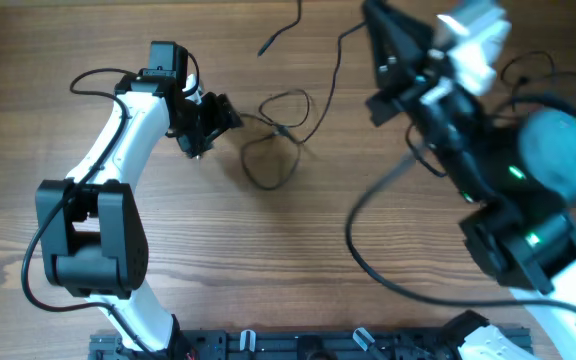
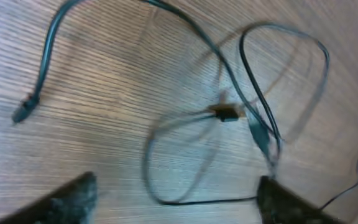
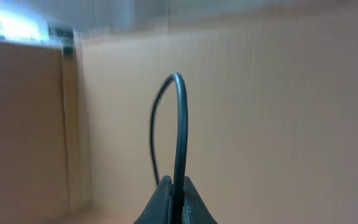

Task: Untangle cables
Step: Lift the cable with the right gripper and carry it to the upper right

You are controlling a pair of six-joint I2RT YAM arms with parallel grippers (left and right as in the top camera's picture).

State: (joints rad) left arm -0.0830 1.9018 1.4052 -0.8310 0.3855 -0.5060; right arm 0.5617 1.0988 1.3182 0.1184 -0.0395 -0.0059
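Note:
My right gripper should next swing away from the loops and go down to the bare tabletop beside them to let go of the second cable, because the cable still runs into the loops.
Thin black cables [image 1: 280, 140] lie in loose crossed loops on the wooden table at centre, with a small plug [image 1: 282, 129] inside the loops. My left gripper [image 1: 216, 114] is open, just left of the loops. In the left wrist view the loops [image 2: 260, 93] cross at a small plug [image 2: 226, 113], and one strand [image 2: 210, 201] runs between the open fingers [image 2: 179, 202]. My right gripper [image 1: 373, 22] is raised at the top right, shut on a cable [image 3: 179, 124] that runs down to the loops. In the right wrist view the fingers [image 3: 174, 186] pinch it.
A loose cable end [image 1: 264, 47] lies at the top centre, also seen in the left wrist view [image 2: 25, 111]. A thick black arm wire [image 1: 360, 215] hangs from the right arm over the right part of the table. A rail [image 1: 298, 345] runs along the front edge.

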